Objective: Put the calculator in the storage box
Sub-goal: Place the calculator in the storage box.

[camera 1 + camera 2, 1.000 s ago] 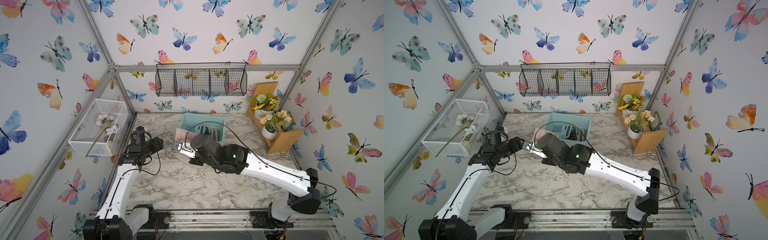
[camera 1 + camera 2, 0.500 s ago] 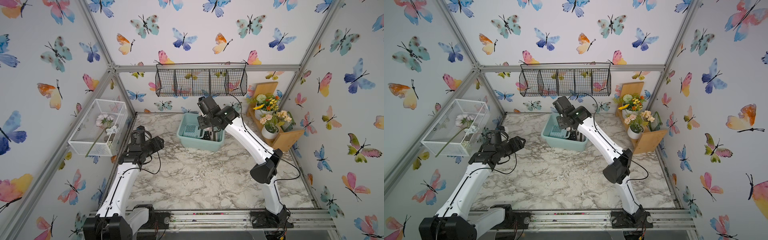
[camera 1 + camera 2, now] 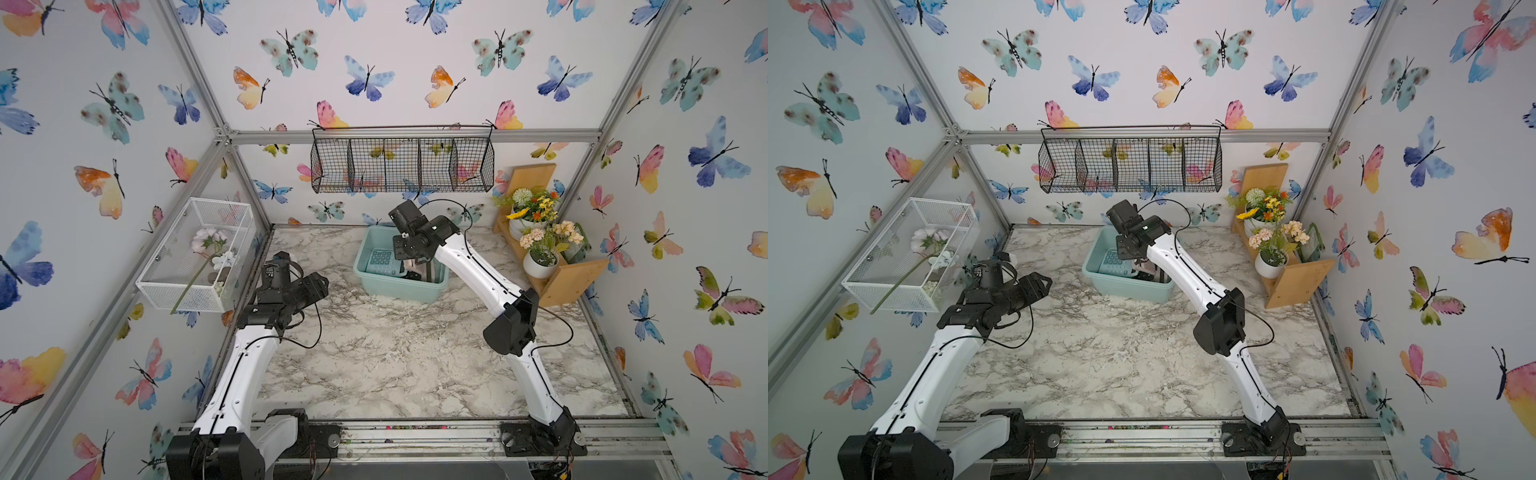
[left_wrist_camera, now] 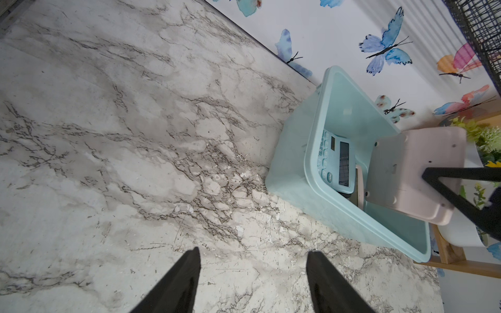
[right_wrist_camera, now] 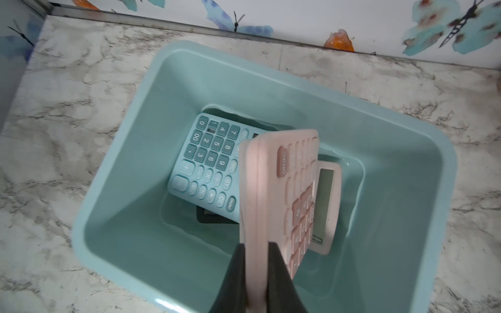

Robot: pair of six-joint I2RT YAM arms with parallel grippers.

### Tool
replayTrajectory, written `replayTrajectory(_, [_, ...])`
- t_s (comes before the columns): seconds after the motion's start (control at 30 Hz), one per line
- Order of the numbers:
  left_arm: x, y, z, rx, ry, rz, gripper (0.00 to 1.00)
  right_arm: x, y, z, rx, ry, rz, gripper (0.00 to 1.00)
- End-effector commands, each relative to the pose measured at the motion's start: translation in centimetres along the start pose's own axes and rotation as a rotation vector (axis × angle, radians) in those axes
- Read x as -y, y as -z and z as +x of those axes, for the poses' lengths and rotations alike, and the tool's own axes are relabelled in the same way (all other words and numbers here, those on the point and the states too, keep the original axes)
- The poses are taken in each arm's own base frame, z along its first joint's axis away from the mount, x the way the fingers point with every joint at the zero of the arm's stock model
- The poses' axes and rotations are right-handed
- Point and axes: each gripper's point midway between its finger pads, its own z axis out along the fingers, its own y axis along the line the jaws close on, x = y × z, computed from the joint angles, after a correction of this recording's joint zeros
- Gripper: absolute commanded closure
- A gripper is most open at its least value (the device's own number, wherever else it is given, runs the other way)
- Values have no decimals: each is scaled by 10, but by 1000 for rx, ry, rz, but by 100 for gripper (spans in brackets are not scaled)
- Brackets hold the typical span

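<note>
The pink calculator, still above the calculators already inside, which lie below my right gripper, goes down deeper into the box (image 3: pixel 400 291) next, and my right gripper releases it.
The light teal storage box (image 3: pixel 400 291) (image 3: pixel 1125 287) stands at the back middle of the marble table. My right gripper (image 5: pixel 257 245) is shut on the edge of a pink calculator (image 5: pixel 273 189) (image 4: pixel 406 173). It holds the calculator on edge, tilted, inside the box's opening and above the floor of the box (image 5: pixel 130 162). A teal calculator (image 5: pixel 208 162) (image 3: pixel 380 262) lies face up in the box. My left gripper (image 4: pixel 253 253) (image 3: pixel 318 284) hangs open and empty over bare marble, to the left of the box (image 4: pixel 309 162).
A black flat thing (image 5: pixel 208 218) lies under the teal calculator. A black wire basket (image 3: pixel 403 166) hangs on the back wall above the box. A white mesh basket (image 3: pixel 199 253) with a flower is on the left wall. A wooden shelf with flower pots (image 3: pixel 548 249) stands at the right.
My right arm has swung from the table's middle back to the storage box, carrying the pink calculator, and now holds it in the box's opening. The left arm has stayed put.
</note>
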Motion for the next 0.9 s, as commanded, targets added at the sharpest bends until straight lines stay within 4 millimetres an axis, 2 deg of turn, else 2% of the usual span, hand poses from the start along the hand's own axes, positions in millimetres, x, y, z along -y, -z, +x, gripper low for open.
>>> replayTrajectory(0.0, [1, -2, 4, -11, 3, 22, 32, 22, 13, -13, 57, -31, 104, 99])
replayTrajectory(0.17, [-3, -7, 9, -25, 7, 16, 32, 29, -1, -5, 32, -6, 159, 99])
replayTrajectory(0.47, [-6, -10, 11, -35, 4, 2, 32, 30, -60, 21, -62, 4, 177, 99])
replayTrajectory(0.77, [-7, -11, 11, -36, 5, -1, 32, 35, -97, 34, -118, -39, 139, 99])
replayTrajectory(0.8, [-7, -11, 10, -35, 4, -2, 32, 33, -101, 36, -128, -44, 124, 98])
replayTrajectory(0.87, [-7, -10, 10, -33, 5, -5, 32, 29, -107, 39, -137, -49, 97, 88])
